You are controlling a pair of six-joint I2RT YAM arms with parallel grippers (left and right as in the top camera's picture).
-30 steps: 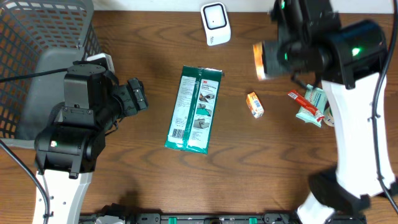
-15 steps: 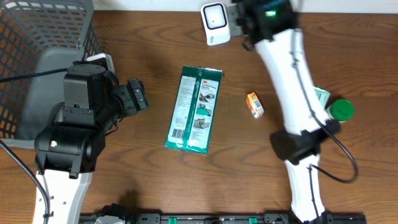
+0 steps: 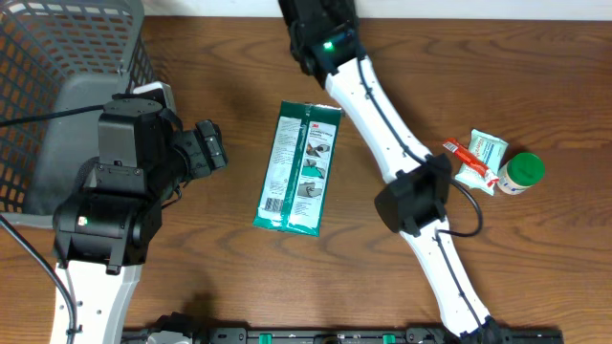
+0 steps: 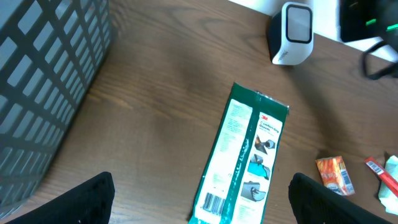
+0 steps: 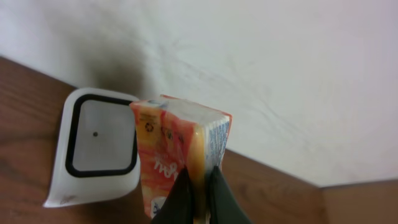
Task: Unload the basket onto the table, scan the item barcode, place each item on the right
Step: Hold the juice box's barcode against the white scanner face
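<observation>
The robot's right gripper will swing over the teal packet (image 3: 487,150) and go down to release, because that packet is below the gripper, to its right in the overhead view.
My right gripper (image 5: 199,177) is shut on a small orange and white packet (image 5: 171,149), pinching its edge. It holds the packet upright beside the white barcode scanner (image 5: 99,146), whose dark-framed window faces the camera. In the overhead view the right arm (image 3: 325,43) reaches to the back centre and hides the scanner. My left gripper (image 4: 199,200) is open and empty, hovering left of a long green pack (image 4: 245,155) that lies flat with its barcode at the near end. The scanner (image 4: 293,34) stands beyond that pack.
A grey mesh basket (image 3: 57,57) fills the back left corner. Another small orange packet (image 4: 336,175) lies right of the green pack (image 3: 299,168). At the right are a red and white sachet (image 3: 461,151), a teal packet (image 3: 486,153) and a green-capped bottle (image 3: 521,172).
My right arm has swung from the right side across to the back centre, bringing the orange packet up to the scanner. The left arm and the green pack have not moved.
</observation>
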